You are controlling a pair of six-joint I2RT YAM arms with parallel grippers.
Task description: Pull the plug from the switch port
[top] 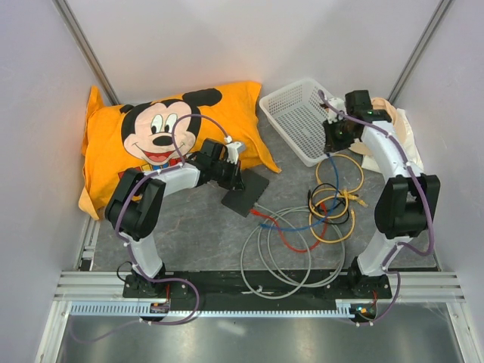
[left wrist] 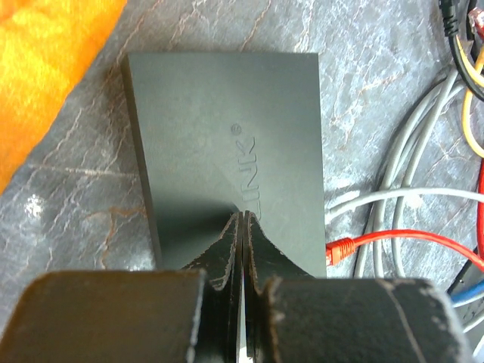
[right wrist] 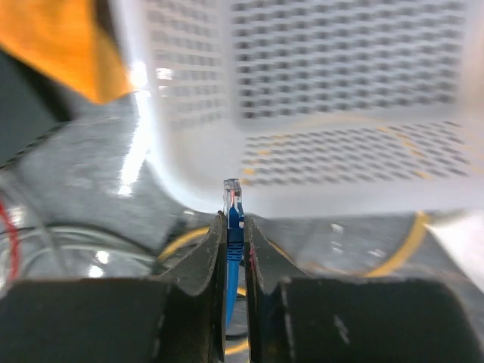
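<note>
The plug is clear of the switch (top: 246, 193), so my right gripper will go to the right in the top view, to the white cloth's near edge (top: 368, 165), and release the plug.
The switch (top: 246, 193) is a flat matte-black box on the grey mat; in the left wrist view (left wrist: 227, 144) it fills the middle. My left gripper (top: 235, 179) is shut, and its tips (left wrist: 242, 218) rest on the switch's top face with nothing between them. My right gripper (top: 333, 141) is raised beside the white basket and shut on the blue cable's clear plug (right wrist: 233, 198), which sticks up past my right gripper's tips (right wrist: 234, 224), away from the switch. A red plug (left wrist: 340, 248) sits in the switch's edge. The switch's sockets are hidden.
A white mesh basket (top: 296, 117) stands at the back right. An orange Mickey pillow (top: 170, 136) lies at the back left. Yellow, black, blue and red cables (top: 333, 208) are piled at the right, with a grey cable loop (top: 291, 253) in front.
</note>
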